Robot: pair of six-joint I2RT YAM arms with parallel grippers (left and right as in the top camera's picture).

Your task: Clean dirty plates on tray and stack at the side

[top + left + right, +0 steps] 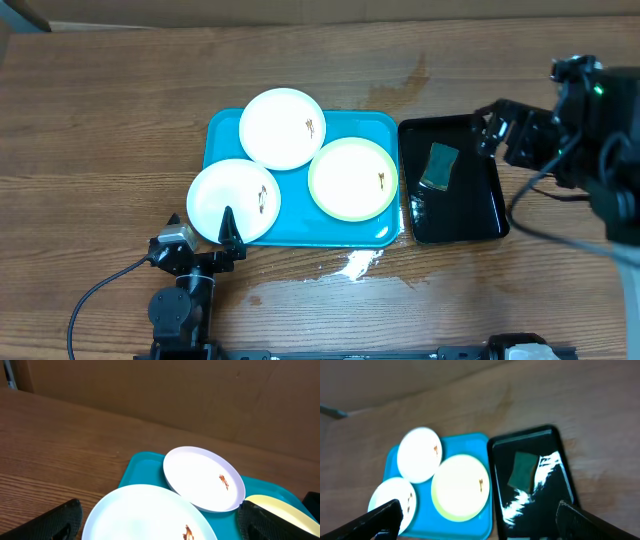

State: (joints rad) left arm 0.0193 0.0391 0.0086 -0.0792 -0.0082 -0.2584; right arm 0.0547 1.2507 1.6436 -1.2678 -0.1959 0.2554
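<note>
The left gripper will next move outward past the near white plate, then tilt down onto the yellow-green rim facing that plate (312,189) (248,500), where the empty tray leaves room for the fingers.
The turquoise tray (372,126) holds three plates. A white plate (283,128) with a brown smear lies at the back. A second smeared white plate (233,200) overhangs the tray's front left corner, and a plate with a yellow-green rim (353,178) lies at the right. My left gripper (200,228) is open at the front-left plate's near edge; in the left wrist view its fingers (60,522) straddle that plate (145,515). My right gripper (487,130) hangs open and empty above the black tray's back right corner. The right wrist view shows its fingers (592,522) wide apart above the tray (470,442).
A narrow black tray (470,215), wet inside, stands right of the turquoise one and holds a green sponge (439,165). Water is spilled on the wooden table (355,265) in front of the trays. Cardboard walls (150,385) stand behind the table.
</note>
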